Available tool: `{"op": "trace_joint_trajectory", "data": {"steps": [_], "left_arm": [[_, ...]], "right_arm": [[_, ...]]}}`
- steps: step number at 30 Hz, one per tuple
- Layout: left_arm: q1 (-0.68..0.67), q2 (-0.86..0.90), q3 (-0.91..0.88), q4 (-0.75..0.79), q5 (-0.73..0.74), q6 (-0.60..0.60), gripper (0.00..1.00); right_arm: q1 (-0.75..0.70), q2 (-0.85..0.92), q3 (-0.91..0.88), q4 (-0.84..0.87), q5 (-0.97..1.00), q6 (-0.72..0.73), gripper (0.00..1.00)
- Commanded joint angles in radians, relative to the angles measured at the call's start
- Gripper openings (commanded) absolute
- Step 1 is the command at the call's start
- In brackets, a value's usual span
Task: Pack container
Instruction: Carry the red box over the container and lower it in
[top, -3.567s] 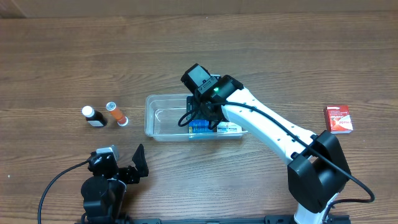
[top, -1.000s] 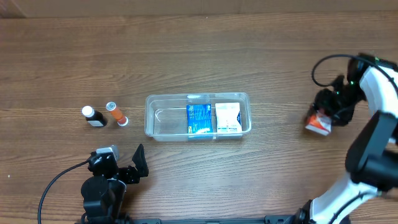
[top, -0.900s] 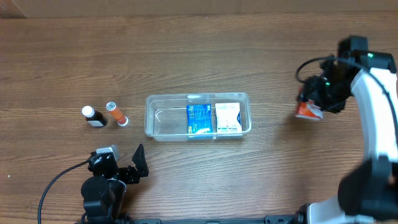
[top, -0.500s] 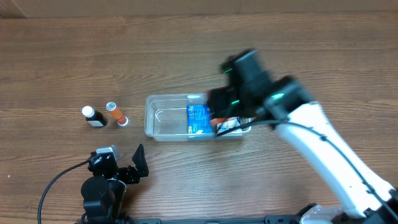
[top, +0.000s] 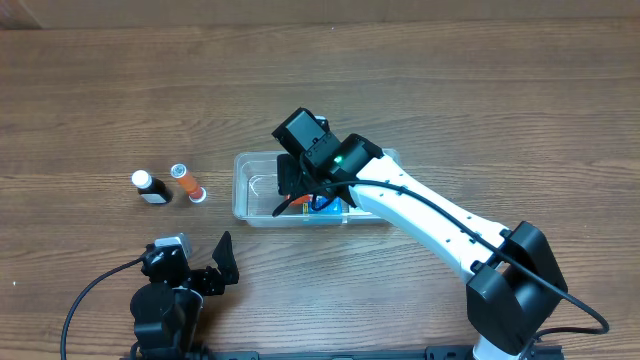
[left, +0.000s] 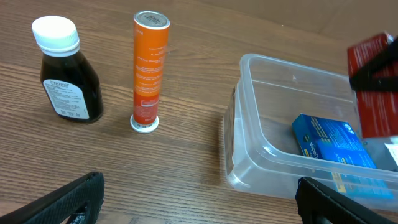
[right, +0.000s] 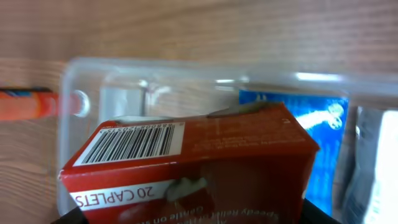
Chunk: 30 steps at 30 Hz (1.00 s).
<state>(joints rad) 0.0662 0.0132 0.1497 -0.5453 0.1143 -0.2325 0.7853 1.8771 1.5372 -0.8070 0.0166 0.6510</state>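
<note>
My right gripper holds the red box and should lower it next, toward the container's end by the orange tube (right: 160, 101), where the space beside the blue box is empty.
The clear plastic container (top: 250, 190) lies mid-table; it also shows in the left wrist view (left: 267, 143) and the right wrist view (right: 81, 81). A blue box (left: 329, 140) lies inside it, and a white packet (right: 379, 162) shows at its right end. My right gripper (top: 300, 190) is shut on a red box (right: 199, 162) and holds it over the container's left half; the red box also shows in the left wrist view (left: 373, 87). My left gripper (left: 199, 199) is open and empty, near the front table edge, short of the container.
A dark brown bottle with a white cap (top: 150, 187) and an orange tube (top: 187, 182) lie left of the container. Both show upright-looking in the left wrist view, the bottle (left: 65, 71) and the tube (left: 148, 68).
My right arm swung from the far right, where it picked up the red box, back over the container's left half. The left arm has not moved.
</note>
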Motion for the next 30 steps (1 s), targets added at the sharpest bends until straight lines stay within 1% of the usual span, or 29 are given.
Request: {"op": "trace_joint_trajectory", "data": {"steps": [1, 4, 5, 12, 14, 21, 23, 28, 30], "left_arm": [[0.006, -0.009, -0.003, 0.003, -0.013, 0.012, 1.00], [0.006, -0.009, -0.003, 0.003, -0.013, 0.012, 1.00], [0.006, -0.009, -0.003, 0.003, -0.013, 0.012, 1.00], [0.006, -0.009, -0.003, 0.003, -0.013, 0.012, 1.00], [0.006, -0.009, -0.003, 0.003, -0.013, 0.012, 1.00], [0.006, -0.009, -0.003, 0.003, -0.014, 0.012, 1.00], [0.006, -0.009, -0.003, 0.003, -0.013, 0.012, 1.00], [0.006, -0.009, -0.003, 0.003, -0.013, 0.012, 1.00], [0.006, -0.009, -0.003, 0.003, -0.014, 0.012, 1.00]], "right_arm": [[-0.001, -0.013, 0.011, 0.020, 0.015, 0.009, 0.54], [-0.001, -0.013, 0.011, 0.019, -0.007, 0.034, 0.56], [-0.001, -0.012, 0.011, 0.023, -0.019, 0.035, 0.58], [0.000, -0.011, 0.006, 0.045, -0.052, 0.065, 0.58], [0.000, 0.002, 0.006, 0.050, -0.055, 0.084, 0.58], [0.000, 0.078, 0.005, 0.062, -0.100, 0.082, 0.59], [0.000, 0.082, 0.005, 0.063, -0.100, 0.083, 0.65], [0.000, 0.082, 0.005, 0.063, -0.121, 0.081, 0.68], [0.000, 0.082, 0.005, 0.063, -0.135, 0.078, 0.71]]}}
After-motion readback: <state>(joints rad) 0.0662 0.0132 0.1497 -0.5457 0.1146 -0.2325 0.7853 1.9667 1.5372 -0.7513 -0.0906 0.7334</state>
